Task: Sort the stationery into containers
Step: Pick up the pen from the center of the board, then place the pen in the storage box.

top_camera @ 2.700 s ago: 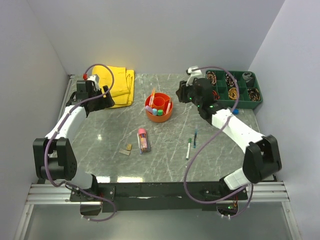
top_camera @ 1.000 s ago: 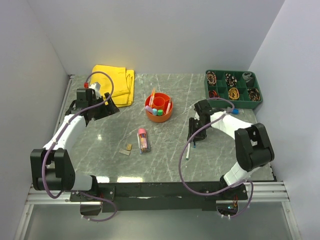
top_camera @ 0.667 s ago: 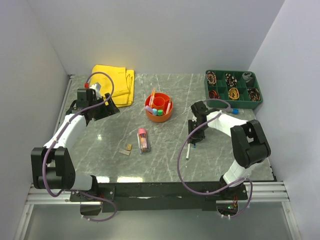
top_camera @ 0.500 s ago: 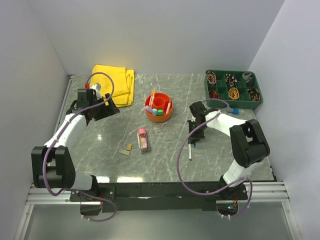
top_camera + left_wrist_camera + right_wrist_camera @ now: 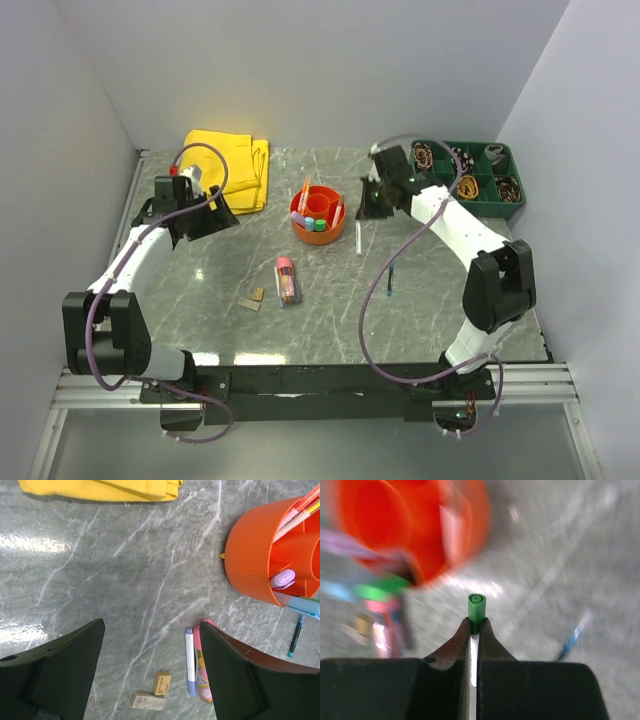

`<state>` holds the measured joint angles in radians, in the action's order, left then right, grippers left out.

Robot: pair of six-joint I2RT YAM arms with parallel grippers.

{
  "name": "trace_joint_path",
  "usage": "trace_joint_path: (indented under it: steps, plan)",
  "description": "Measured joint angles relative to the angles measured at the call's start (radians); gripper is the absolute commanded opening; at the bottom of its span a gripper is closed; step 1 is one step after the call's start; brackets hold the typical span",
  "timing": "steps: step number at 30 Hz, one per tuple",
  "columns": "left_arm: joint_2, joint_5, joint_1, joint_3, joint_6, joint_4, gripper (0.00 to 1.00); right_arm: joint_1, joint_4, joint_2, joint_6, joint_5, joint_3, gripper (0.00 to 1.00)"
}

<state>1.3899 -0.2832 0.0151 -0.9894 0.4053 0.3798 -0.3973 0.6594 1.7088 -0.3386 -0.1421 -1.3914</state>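
Next, my right gripper carries the marker up and over the orange bowl's nearest side, then down inside, since the marker hangs outside the bowl's rim.
The orange organiser bowl stands at mid-table with several pens and a lilac stick in it. My right gripper is shut on a white marker with a green cap, held just right of the bowl and hanging down. A blue pen lies on the table. The pink-capped tube, a white marker with blue ends and two tan eraser blocks lie in front of the bowl. My left gripper is open and empty, high above them.
A folded yellow cloth lies at the back left. A green divided tray with small coiled items stands at the back right. Grey walls close in on the left, back and right.
My right gripper closed on the green-capped marker on the table, lifted it and carried it back and left to the bowl's right side. The left arm has moved a little toward the front.
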Motion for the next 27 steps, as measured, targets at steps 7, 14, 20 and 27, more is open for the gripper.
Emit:
trace_joint_path:
  steps: [7,14,20,27]
  plan:
    - [0.065,-0.005,-0.015,-0.091,-0.006,0.014,0.81,0.0,-0.242,-0.059,0.021,-0.032,-0.084,0.0]
    - [0.157,-0.006,-0.039,-0.214,-0.047,0.075,0.81,-0.006,-0.57,-0.075,0.045,-0.037,0.006,0.0]
    - [0.185,-0.002,-0.039,-0.243,-0.071,0.099,0.81,-0.006,-0.722,-0.013,0.049,-0.03,0.006,0.0]
    - [0.203,0.008,-0.039,-0.248,-0.08,0.118,0.82,-0.012,-0.776,0.084,0.075,0.013,0.01,0.0]
